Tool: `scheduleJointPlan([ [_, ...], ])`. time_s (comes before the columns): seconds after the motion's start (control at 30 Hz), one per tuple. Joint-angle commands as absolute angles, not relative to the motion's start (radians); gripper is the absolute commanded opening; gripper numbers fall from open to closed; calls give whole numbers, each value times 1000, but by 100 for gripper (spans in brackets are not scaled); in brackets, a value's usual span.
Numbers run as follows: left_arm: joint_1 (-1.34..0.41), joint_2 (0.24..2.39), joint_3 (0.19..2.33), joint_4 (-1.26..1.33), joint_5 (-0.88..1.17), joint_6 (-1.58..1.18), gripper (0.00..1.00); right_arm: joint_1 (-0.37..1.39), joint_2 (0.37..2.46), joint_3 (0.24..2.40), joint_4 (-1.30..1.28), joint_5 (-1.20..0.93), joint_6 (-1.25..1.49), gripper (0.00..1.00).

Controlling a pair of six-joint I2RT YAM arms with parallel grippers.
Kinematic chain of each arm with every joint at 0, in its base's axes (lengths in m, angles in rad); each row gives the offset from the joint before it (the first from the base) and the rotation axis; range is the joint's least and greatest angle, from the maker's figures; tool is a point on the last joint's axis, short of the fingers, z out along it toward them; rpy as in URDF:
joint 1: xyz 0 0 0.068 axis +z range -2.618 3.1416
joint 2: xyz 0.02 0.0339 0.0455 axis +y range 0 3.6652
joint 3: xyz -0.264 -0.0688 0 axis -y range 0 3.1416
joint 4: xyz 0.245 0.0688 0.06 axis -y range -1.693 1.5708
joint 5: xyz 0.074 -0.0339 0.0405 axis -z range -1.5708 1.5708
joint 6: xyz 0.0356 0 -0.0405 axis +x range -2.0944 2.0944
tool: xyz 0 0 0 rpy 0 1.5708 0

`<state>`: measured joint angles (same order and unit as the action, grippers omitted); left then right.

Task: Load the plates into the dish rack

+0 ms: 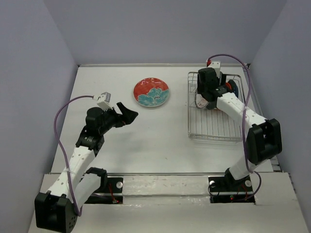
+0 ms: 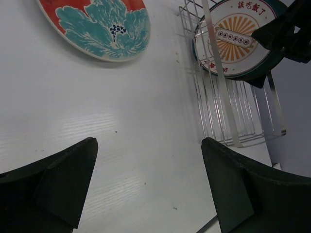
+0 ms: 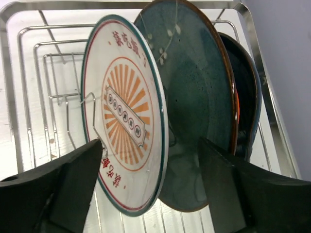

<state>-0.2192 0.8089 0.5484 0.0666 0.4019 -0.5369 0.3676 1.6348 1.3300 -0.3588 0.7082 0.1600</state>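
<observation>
The plate is lying alone outside the rack (image 1: 214,127), so I should next lower my left gripper outward and close it on the red plate's near rim (image 1: 139,100).
The red plate with teal flowers (image 1: 151,92) lies flat on the table, far middle, and shows in the left wrist view (image 2: 97,24). The silver wire dish rack (image 1: 214,127) stands at the right. In it, upright, are the white plate with orange sunburst (image 3: 125,121), the dark teal round plate (image 3: 194,92), an orange rim (image 3: 236,111) and a dark blue plate (image 3: 250,92). My right gripper (image 3: 150,145) is open over the rack, its jaws straddling only the white plate. My left gripper (image 1: 127,114) is open and empty, above the table near the red plate. The cream-yellow plate is not in view.
The rack's near half (image 1: 214,116) holds no plates. Grey walls close in the table on the left, back and right. The right arm (image 1: 243,116) reaches over the rack's right side. The rack (image 2: 228,111) also shows in the left wrist view.
</observation>
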Motion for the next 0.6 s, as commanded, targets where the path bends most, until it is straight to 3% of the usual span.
scheduleJointPlan([
  [0.0, -225, 870, 493, 305, 353, -693, 99, 364, 1496, 1304, -321, 652, 196, 87],
  [0.27, -270, 1098, 526, 462, 143, -761, 96, 364, 1223, 1178, -287, 455, 277, 90],
  [0.57, -273, 1396, 713, 483, -41, -744, 93, 364, 976, 935, -151, 164, 382, 90],
])
